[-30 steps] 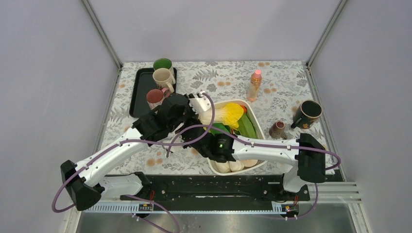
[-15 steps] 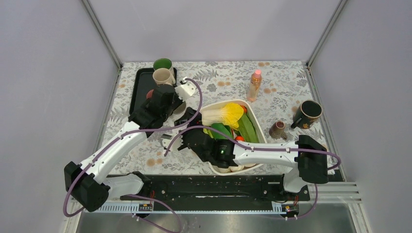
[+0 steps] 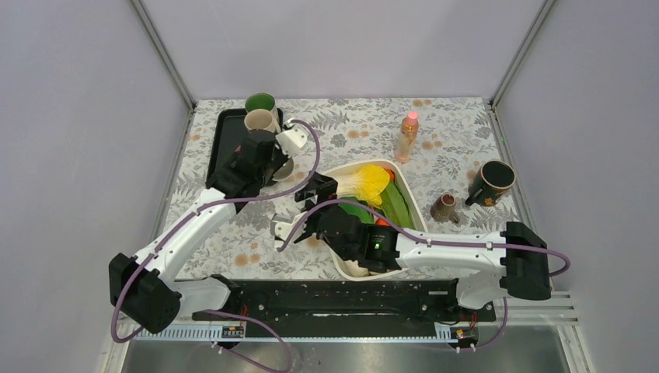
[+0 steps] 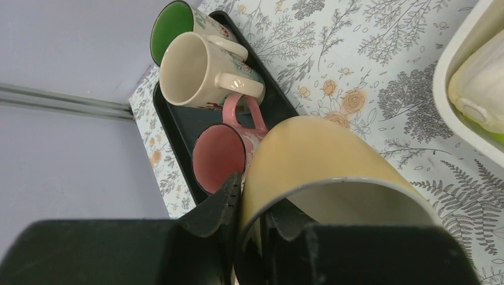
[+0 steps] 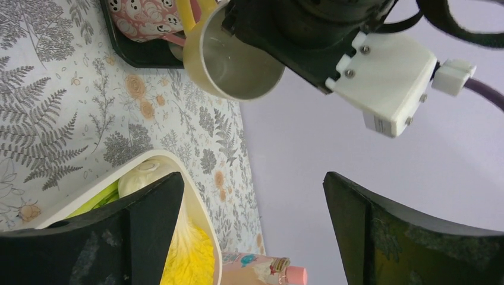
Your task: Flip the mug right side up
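My left gripper will swing outward over the tray's far end (image 3: pixel 228 127) beside the cream mug, then lower the yellow mug and let it go, because the spot to the left of the cream mug is bare.
A pale yellow mug (image 4: pixel 315 154) hangs tilted above the table beside the black tray (image 4: pixel 279 101), its mouth toward the left wrist camera. My left gripper (image 4: pixel 252 202) is shut on the mug's wall, with one finger outside the rim and one inside. In the right wrist view the mug (image 5: pixel 229 65) shows its open mouth and a yellow handle, with the left gripper (image 5: pixel 297 24) above it. From above, only a sliver of the mug (image 3: pixel 283 169) shows under the left gripper (image 3: pixel 260 159). My right gripper (image 3: pixel 299 208) stands open and empty (image 5: pixel 252 184), a little nearer than the mug.
On the tray stand a green-lined mug (image 4: pixel 175 24), a cream mug (image 4: pixel 190 68) and a pink mug (image 4: pixel 220 157). A white basin (image 3: pixel 413 203) of vegetables lies right of centre. Further right are a bottle (image 3: pixel 407 136), a dark mug (image 3: pixel 493 180) and a small brown cup (image 3: pixel 444 207).
My right gripper has opened and drawn back a little toward the right. My left arm has carried the mug away from it, back and left toward the tray.
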Available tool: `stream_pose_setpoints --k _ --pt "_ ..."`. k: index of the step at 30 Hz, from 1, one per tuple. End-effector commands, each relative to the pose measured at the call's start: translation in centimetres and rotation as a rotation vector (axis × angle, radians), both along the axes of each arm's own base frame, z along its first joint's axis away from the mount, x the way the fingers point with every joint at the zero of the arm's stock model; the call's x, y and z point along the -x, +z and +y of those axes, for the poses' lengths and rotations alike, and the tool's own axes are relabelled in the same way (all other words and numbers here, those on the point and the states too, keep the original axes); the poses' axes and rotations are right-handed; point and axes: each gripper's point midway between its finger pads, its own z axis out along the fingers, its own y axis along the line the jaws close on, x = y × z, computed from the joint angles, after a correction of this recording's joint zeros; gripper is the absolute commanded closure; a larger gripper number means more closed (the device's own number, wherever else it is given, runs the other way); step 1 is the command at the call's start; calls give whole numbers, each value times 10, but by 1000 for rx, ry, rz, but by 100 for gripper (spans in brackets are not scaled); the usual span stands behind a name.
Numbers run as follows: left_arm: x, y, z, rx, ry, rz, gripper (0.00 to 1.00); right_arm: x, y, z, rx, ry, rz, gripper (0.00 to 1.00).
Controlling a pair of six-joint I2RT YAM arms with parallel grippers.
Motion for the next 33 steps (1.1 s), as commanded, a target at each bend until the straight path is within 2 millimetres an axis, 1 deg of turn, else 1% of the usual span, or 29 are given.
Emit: stream_pose_setpoints --k 1,4,7,10,14,16,17,18,20,21,24,27,29,31,33 --pt "-27 70 12 165 44 -164 100 10 24 -5 -145 35 39 2" --pt "-46 100 50 279 119 -167 100 16 33 -9 -221 61 99 2" --pt "-69 121 87 342 205 -170 100 15 35 -14 -276 50 160 2" --pt "-100 117 116 392 274 -120 100 9 28 -19 -300 15 207 2" --pt "-146 89 174 457 408 -32 100 1 11 -25 -296 -53 271 2" --pt "-167 69 190 479 445 19 100 -2 4 -28 -295 -75 299 2" --pt "-179 58 195 488 452 48 100 -3 1 -29 -299 -85 311 2" --pt "-190 45 195 496 448 84 100 -5 -1 -30 -299 -91 315 2" --pt "-210 29 196 502 444 113 100 -7 -5 -33 -297 -103 325 2" --pt "-221 12 198 503 454 139 100 -9 -6 -34 -297 -110 325 2" --pt "-241 -1 208 489 486 139 100 -12 -9 -37 -300 -130 333 2" --pt "-254 -9 215 467 504 123 100 -12 -15 -38 -297 -129 347 2" --pt "-258 -19 222 447 529 121 100 -13 -19 -39 -289 -133 351 2" --pt "-260 -33 226 424 545 132 100 -14 -22 -40 -286 -145 351 2" --pt "-261 -50 227 407 538 159 100 -14 -23 -40 -287 -146 354 2"
